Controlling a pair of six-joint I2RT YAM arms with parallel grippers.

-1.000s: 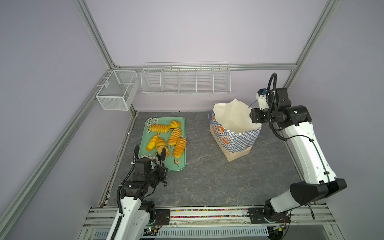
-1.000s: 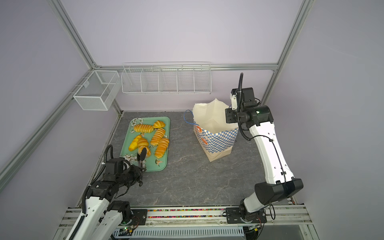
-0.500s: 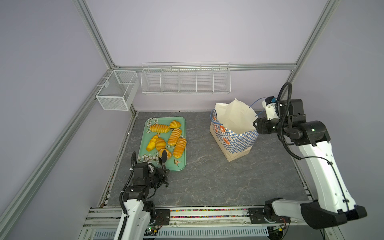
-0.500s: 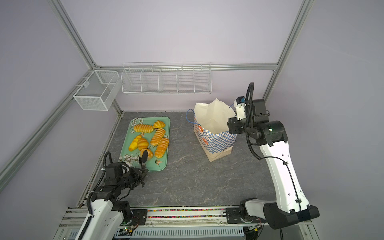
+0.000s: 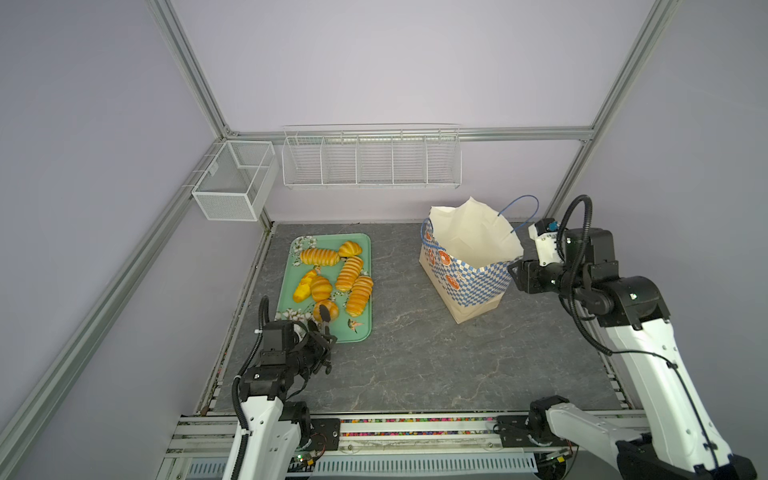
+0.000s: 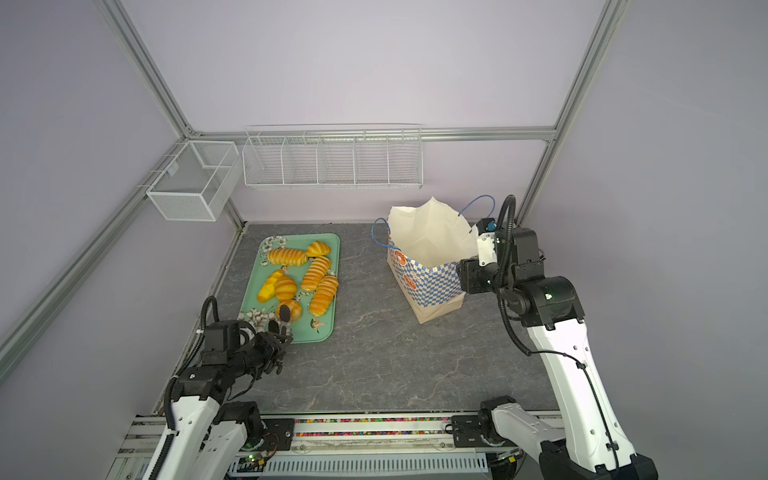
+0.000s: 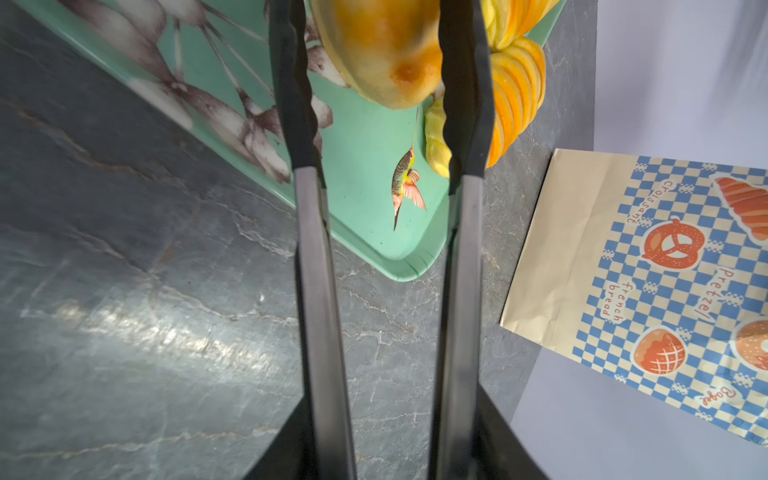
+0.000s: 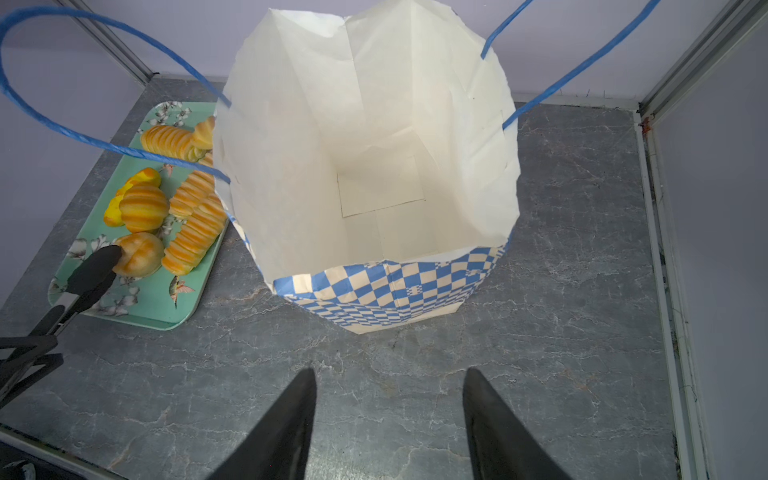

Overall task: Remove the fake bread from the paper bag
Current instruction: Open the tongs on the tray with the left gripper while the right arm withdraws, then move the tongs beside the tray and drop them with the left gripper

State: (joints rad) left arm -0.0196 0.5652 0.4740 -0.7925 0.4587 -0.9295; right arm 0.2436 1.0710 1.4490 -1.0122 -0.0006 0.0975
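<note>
The bun already rests at the green tray's near end, so my left gripper needs to lift up off the round bun (image 7: 382, 50) and close its empty tongs above the green tray's near end (image 7: 384, 228).
The paper bag (image 5: 469, 282) stands upright at the right, blue-and-white checked with a cream inside (image 8: 380, 195) in which no bread shows. Several pieces of fake bread, such as a long loaf (image 5: 319, 256), lie on the green tray (image 5: 361, 332) at the left. My left gripper (image 5: 322, 321) has long tong fingers (image 7: 291, 83) standing either side of a round bun (image 7: 382, 50) at the tray's near end, open, with a gap on one side. My right gripper (image 8: 388, 374) hangs open beside the bag's right wall, holding nothing.
A wire shelf (image 5: 372, 156) hangs on the back wall and a mesh basket (image 5: 232, 180) at the back left. Metal frame posts (image 5: 569, 174) stand in the corners. The bag's blue cord handles (image 8: 582, 62) stick up near my right arm.
The left tongs have spread apart around the round bun. My right gripper has drawn back a little from the bag's top rim, and that arm has swung back.
</note>
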